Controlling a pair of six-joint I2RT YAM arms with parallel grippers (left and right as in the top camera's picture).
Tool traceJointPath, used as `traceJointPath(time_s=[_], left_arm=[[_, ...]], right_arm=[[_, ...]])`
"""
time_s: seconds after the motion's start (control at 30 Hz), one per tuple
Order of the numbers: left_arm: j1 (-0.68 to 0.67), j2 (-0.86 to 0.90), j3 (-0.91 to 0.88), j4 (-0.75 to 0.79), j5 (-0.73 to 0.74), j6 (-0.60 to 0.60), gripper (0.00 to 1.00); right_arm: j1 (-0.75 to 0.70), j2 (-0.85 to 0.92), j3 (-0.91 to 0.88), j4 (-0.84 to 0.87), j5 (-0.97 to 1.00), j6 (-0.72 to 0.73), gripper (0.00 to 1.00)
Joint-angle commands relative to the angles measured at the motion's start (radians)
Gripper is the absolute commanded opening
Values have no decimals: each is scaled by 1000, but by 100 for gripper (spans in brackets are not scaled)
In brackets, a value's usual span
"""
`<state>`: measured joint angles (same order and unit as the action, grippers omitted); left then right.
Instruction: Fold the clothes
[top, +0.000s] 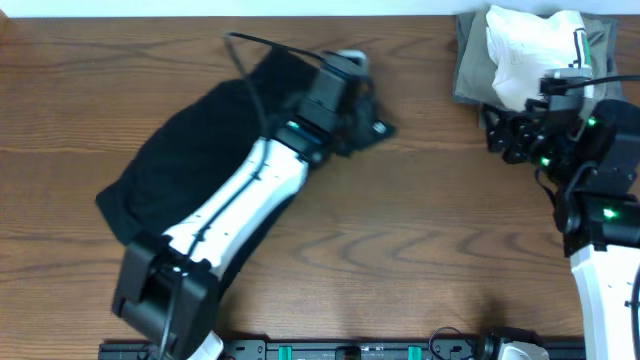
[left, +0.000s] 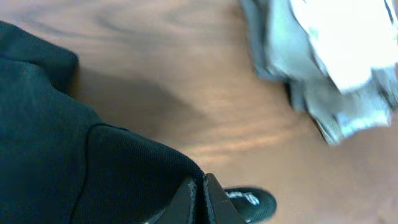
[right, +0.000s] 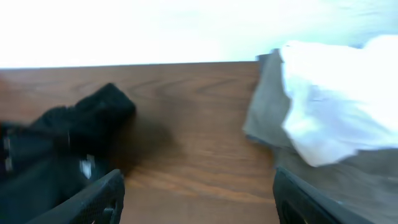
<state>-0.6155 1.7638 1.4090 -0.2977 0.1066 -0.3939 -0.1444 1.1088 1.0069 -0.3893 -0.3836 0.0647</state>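
Note:
I will next pull the fold with my left gripper to the right in the overhead view, over the bare wood beside it, and let go, because the garment is crumpled.
The clothes, one black garment, lie crumpled from the table's left toward the upper middle. My left arm stretches over them. The left gripper sits at the garment's right end, shut on a fold of the black fabric. Its fingertips are pressed together on the cloth edge, and a small white logo mark shows just beyond them. At the far right, my right gripper stands open above bare wood beside the folded pile. Nothing is between its fingers.
A pile of folded garments is at the back right corner. It has olive-grey cloth underneath and a white garment on top. The right gripper is just in front of the pile. Bare wood lies between the two grippers.

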Motion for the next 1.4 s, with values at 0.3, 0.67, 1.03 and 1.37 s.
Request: traceJointPath(time_s=[0.3, 0.67, 1.03, 1.37], left_arm=[[-222, 75, 13, 23, 18, -37, 11], [-67, -84, 14, -34, 18, -37, 81], [354, -288, 14, -344, 18, -12, 84], [548, -250, 1, -582, 16, 27, 88]], right_arm=[[-75, -30, 22, -11, 17, 36, 75], [-78, -27, 22, -6, 3, 35, 79], [11, 157, 40, 93, -209, -64, 90], [248, 477, 204, 114, -147, -187, 93]])
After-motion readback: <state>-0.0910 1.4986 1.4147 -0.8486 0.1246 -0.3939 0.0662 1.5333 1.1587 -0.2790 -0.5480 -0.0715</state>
